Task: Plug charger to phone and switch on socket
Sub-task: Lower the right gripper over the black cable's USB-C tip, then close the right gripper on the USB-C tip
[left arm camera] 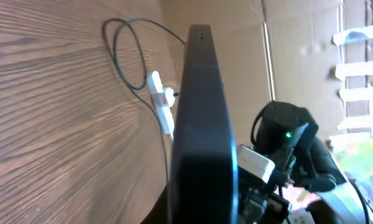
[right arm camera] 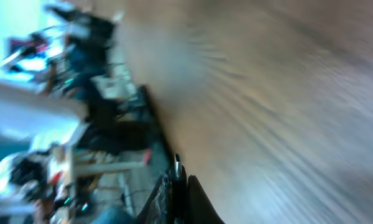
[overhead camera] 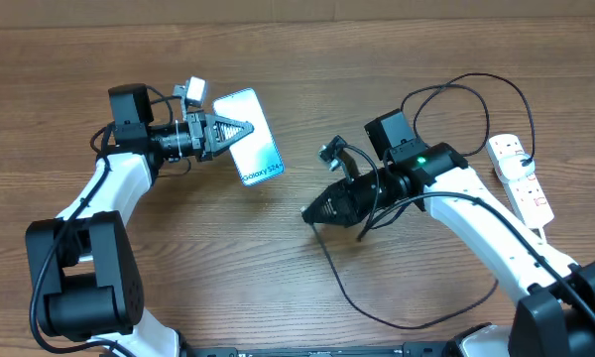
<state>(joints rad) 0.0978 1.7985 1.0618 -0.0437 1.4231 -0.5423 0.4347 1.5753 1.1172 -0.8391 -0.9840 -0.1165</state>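
Note:
Next, my right gripper moves away from the phone (overhead camera: 252,139) toward the socket's side and tips its fingers down to the table there.
The phone (overhead camera: 252,139), light blue screen up with "Galaxy S24" on it, is held at its left edge by my left gripper (overhead camera: 244,129), which is shut on it. In the left wrist view the phone (left arm camera: 202,124) shows edge-on as a dark slab. My right gripper (overhead camera: 308,212) sits right of and below the phone, apart from it, shut on the charger plug. The metal tip of the plug (right arm camera: 177,165) sticks out between the closed fingers (right arm camera: 196,199). The black charger cable (overhead camera: 339,283) trails over the table and loops back to the white socket (overhead camera: 521,177) at the far right.
The cable makes a wide loop (overhead camera: 473,87) behind my right arm. The socket (left arm camera: 161,101) and that loop (left arm camera: 125,56) also show beyond the phone in the left wrist view. The right wrist view is blurred.

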